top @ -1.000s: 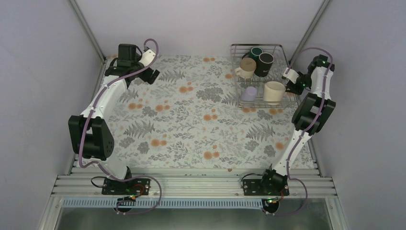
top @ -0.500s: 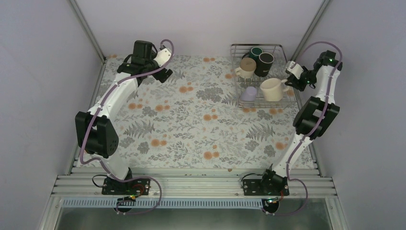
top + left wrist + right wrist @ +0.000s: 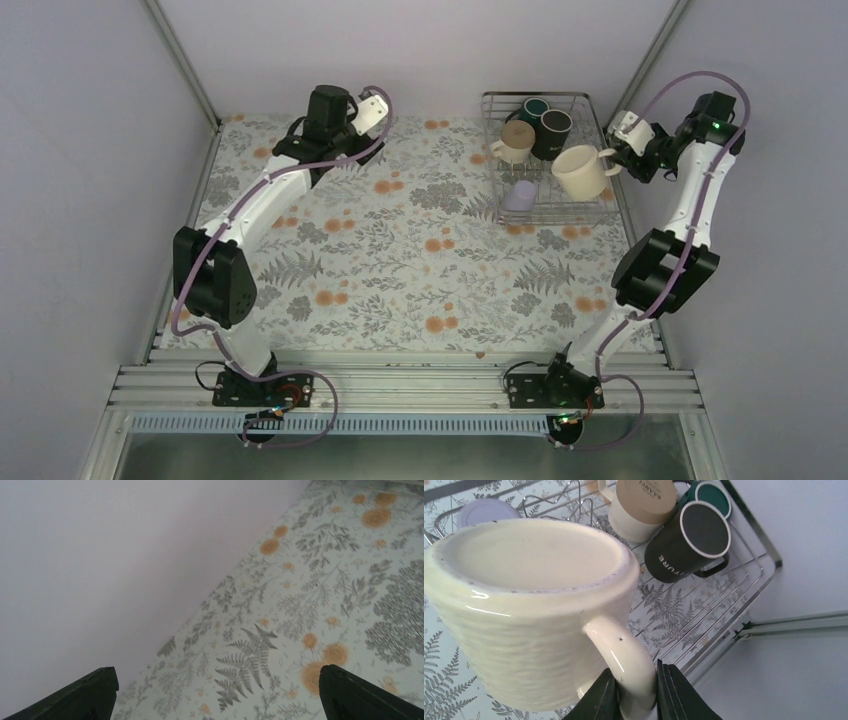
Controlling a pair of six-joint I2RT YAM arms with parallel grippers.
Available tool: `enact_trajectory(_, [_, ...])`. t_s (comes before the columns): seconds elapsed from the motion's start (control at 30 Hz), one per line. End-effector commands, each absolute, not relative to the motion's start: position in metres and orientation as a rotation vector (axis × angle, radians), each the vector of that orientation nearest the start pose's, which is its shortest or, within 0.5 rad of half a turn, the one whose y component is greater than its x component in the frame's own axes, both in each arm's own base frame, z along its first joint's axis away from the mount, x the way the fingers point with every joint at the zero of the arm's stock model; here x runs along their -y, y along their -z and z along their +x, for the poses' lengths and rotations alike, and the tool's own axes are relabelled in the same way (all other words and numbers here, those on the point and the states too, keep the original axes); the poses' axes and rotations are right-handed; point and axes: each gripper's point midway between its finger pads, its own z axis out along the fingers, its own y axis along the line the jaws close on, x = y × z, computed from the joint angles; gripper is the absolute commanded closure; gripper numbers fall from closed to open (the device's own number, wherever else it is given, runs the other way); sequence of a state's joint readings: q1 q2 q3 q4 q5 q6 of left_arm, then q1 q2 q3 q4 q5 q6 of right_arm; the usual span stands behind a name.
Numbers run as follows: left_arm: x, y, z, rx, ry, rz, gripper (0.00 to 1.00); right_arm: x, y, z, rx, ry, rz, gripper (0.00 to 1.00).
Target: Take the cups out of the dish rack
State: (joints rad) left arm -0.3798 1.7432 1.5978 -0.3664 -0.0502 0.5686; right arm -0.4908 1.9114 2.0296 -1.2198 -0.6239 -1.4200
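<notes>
The cream mug in my right gripper should next go down from over the rack onto the empty flowered table cover beside it, where I should release its handle.
The wire dish rack stands at the table's far right. My right gripper is shut on the handle of a cream mug and holds it lifted above the rack; the mug fills the right wrist view, bottom up, its handle between my fingertips. In the rack sit another cream mug, a black mug, a dark green mug and a lavender cup. My left gripper is open and empty over the far middle of the table, its fingers wide apart.
The flowered table cover spreads to the left of the rack. Grey walls close the back and both sides. A metal corner post stands right behind the rack, near my right arm.
My right gripper has lifted the cream mug up out of the rack's near right corner. My left arm has swung right along the back wall toward the rack.
</notes>
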Motion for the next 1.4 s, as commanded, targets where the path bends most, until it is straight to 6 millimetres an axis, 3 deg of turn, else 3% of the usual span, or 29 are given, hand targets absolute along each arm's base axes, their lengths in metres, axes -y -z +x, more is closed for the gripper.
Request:
enact_trajectory(0.0, [0.185, -0.307, 0.506, -1.781, -0.267, 0.816, 0.0, 0.072, -0.322, 0.426, -1.853, 0.057, -1.261, 0.96])
enact_trajectory(0.2, [0.161, -0.327, 0.515, -1.752, -0.41, 0.681, 0.0, 0.001, -0.335, 0.424, -1.792, 0.156, -1.421, 0.97])
enact_trajectory(0.33, [0.131, -0.342, 0.514, -1.721, -0.546, 0.591, 0.0, -0.045, -0.34, 0.433, -1.751, 0.262, -1.51, 0.97])
enact_trajectory(0.47, [0.078, -0.36, 0.512, -1.705, -0.689, 0.474, 0.0, -0.082, -0.334, 0.448, -1.71, 0.442, -1.601, 0.97])
enact_trajectory(0.6, [0.012, -0.382, 0.502, -1.695, -0.839, 0.348, 0.0, -0.128, -0.317, 0.458, -1.579, 0.692, -1.741, 0.96])
enact_trajectory(0.63, [-0.004, -0.387, 0.499, -1.691, -0.87, 0.313, 0.0, -0.131, -0.314, 0.463, -1.557, 0.761, -1.759, 0.96])
enact_trajectory(0.7, [-0.035, -0.397, 0.49, -1.683, -0.935, 0.253, 0.0, -0.16, -0.311, 0.464, -1.488, 0.828, -1.816, 0.96])
enact_trajectory(0.87, [-0.088, -0.406, 0.467, -1.678, -1.035, 0.166, 0.0, -0.208, -0.308, 0.477, -1.381, 0.97, -1.87, 0.96])
enact_trajectory(1.0, [-0.112, -0.405, 0.453, -1.683, -1.075, 0.139, 0.0, -0.234, -0.283, 0.481, -1.267, 1.108, -1.941, 0.96])
enact_trajectory(1.17, [-0.131, -0.401, 0.438, -1.677, -1.143, 0.109, 0.0, -0.245, -0.244, 0.488, -1.134, 1.358, -2.013, 0.96])
enact_trajectory(1.37, [-0.16, -0.406, 0.422, -1.673, -1.195, 0.034, 0.0, -0.262, -0.225, 0.507, -1.014, 1.594, -2.041, 0.96])
